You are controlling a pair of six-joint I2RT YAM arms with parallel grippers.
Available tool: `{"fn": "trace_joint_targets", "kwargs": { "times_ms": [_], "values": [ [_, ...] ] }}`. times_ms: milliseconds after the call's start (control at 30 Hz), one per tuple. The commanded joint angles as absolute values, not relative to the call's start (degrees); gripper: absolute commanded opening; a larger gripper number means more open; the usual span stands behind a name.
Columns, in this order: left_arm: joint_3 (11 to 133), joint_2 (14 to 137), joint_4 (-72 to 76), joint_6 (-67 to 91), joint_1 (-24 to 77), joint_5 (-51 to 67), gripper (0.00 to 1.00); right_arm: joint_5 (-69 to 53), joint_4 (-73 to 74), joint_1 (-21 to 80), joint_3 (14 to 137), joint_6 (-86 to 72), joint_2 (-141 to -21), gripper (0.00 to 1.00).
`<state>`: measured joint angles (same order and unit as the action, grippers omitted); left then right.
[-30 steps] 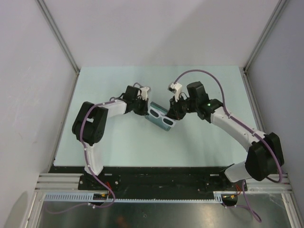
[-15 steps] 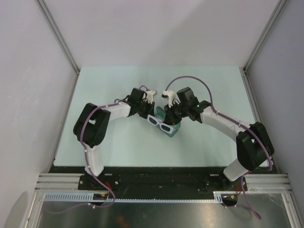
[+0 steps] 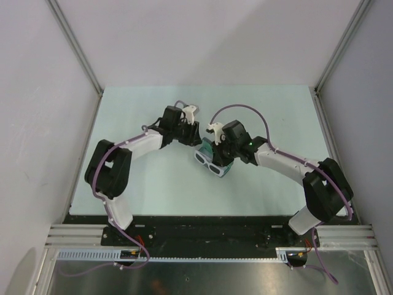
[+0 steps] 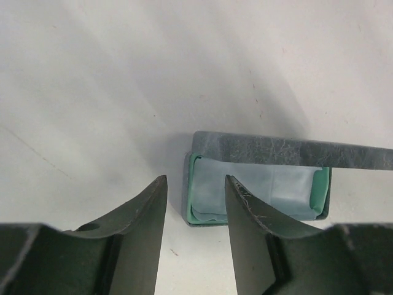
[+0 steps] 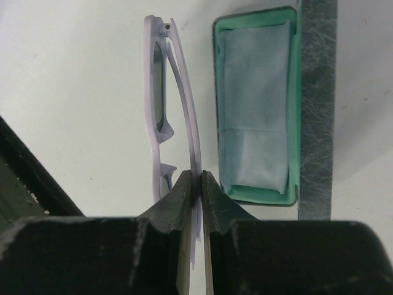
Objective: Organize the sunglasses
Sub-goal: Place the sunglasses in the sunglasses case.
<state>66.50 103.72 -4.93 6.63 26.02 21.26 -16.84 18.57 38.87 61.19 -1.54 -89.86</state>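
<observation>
My right gripper moves toward the upright lid and down over the folded cloth next to release the sunglasses [image 3: 207,163], since they still hang beside the open case.
The sunglasses [image 5: 156,92], white-framed with dark lenses and folded arms, hang just above the table with my right gripper [image 5: 196,179] shut on their arms. Right beside them lies the open grey case [image 5: 258,196] with green lining, a grey-blue cloth [image 5: 255,110] folded inside and its lid [image 5: 317,104] standing up. In the top view the sunglasses [image 3: 207,163] sit at the near side of the case [image 3: 206,147], under my right gripper [image 3: 216,155]. My left gripper [image 3: 193,133] stands open and holds nothing, just off the case's [image 4: 258,184] end.
Grey walls with metal posts [image 3: 77,49] enclose the pale green table [image 3: 135,178] on three sides. The black mounting rail [image 3: 202,233] runs along the near edge. Both arms meet around the case in the middle.
My left gripper has opened and pulled back a little toward the far side. The right gripper has lowered the sunglasses alongside the case.
</observation>
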Motion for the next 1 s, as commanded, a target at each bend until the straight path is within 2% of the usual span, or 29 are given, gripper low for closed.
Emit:
{"fn": "trace_joint_targets", "kwargs": {
  "times_ms": [0, 300, 567, 967],
  "values": [
    [67.9, 100.0, -3.2, 9.7, 23.8, 19.3, 0.47, -13.9, 15.5, 38.4, 60.9, -2.0, -90.4, 0.0],
    [63.5, 93.3, -2.4, 15.6, 22.0, 15.4, 0.47, -8.0, 11.6, 39.6, 61.0, -2.1, -94.7, 0.0],
    [60.0, 88.1, -2.2, 19.3, 22.0, 16.8, 0.49, -6.9, 9.5, 39.7, 60.9, -0.3, -96.9, 0.0],
    [56.8, 87.9, -0.7, 21.4, 23.8, 18.2, 0.52, -6.0, 9.1, 39.8, 61.0, 2.1, -99.6, 0.0]
  ]
}}
